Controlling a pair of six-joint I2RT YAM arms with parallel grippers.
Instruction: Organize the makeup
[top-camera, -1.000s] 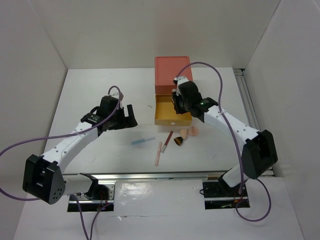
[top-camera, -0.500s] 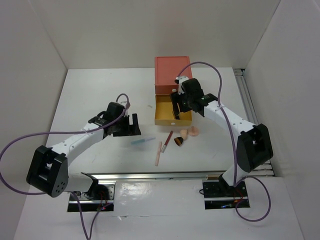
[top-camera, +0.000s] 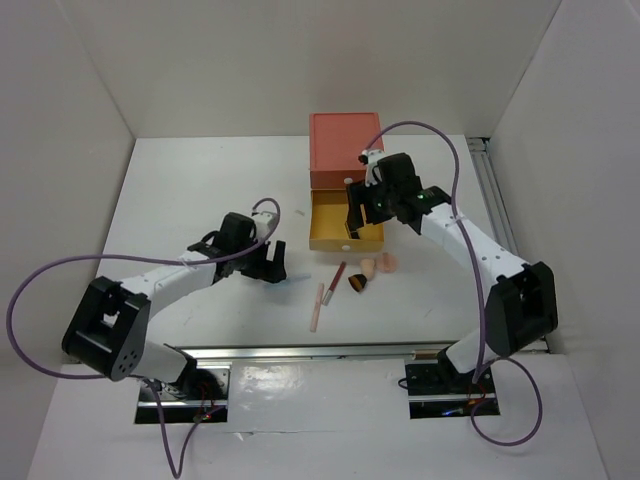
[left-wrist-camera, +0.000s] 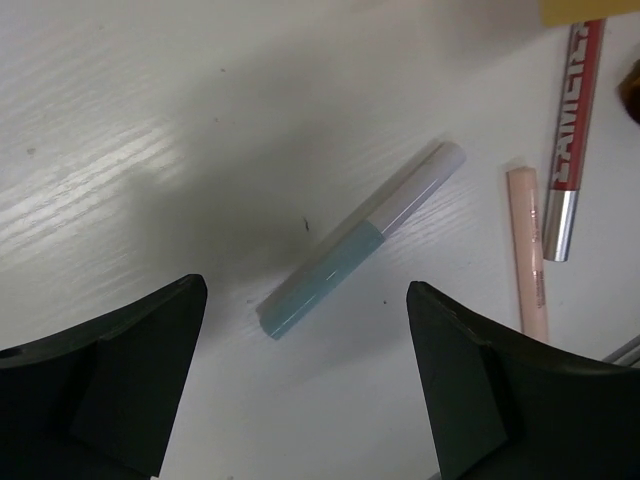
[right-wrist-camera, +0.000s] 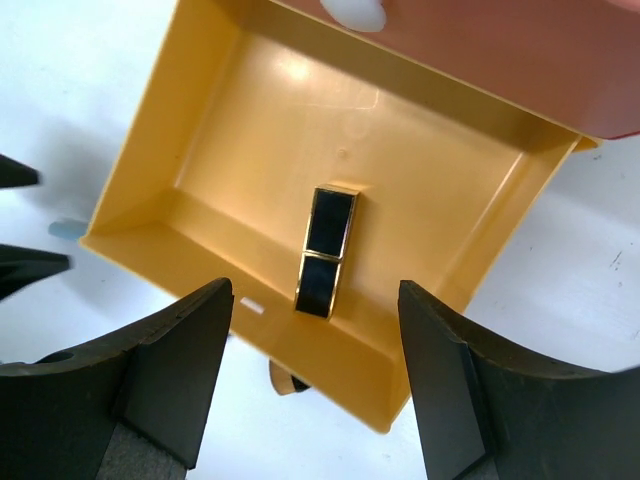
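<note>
Next I will move my left gripper down toward the right in the top view, keeping its fingers unturned to straddle the blue and white mascara tube's blue half (top-camera: 285, 283) (left-wrist-camera: 331, 272), since the tube lies loose on the table and closing the fingers will swing it into line.
A blue and white mascara tube (left-wrist-camera: 350, 245) lies on the table, its blue end between the fingers of my open left gripper (left-wrist-camera: 306, 320), which hovers low over it (top-camera: 272, 262). To its right lie a red lipstick (left-wrist-camera: 570, 140) and a pink pencil (left-wrist-camera: 527, 250). A brush (top-camera: 357, 284) and two peach sponges (top-camera: 368, 268) rest in front of the yellow drawer (top-camera: 322, 240). My right gripper (right-wrist-camera: 315, 300) hangs open above that drawer (right-wrist-camera: 190, 160). A black, gold-trimmed lipstick (right-wrist-camera: 326, 250) lies loose on the drawer floor below it.
The coral box (top-camera: 343, 150) stands behind the pulled-out drawer, its white knob (right-wrist-camera: 352, 12) showing at the top of the right wrist view. White walls close in the table on three sides, and a metal rail (top-camera: 300, 352) runs along the near edge.
My left gripper has travelled right and nearer, ending over the blue and white mascara tube. My right gripper has opened wider and drawn back a little over the drawer.
</note>
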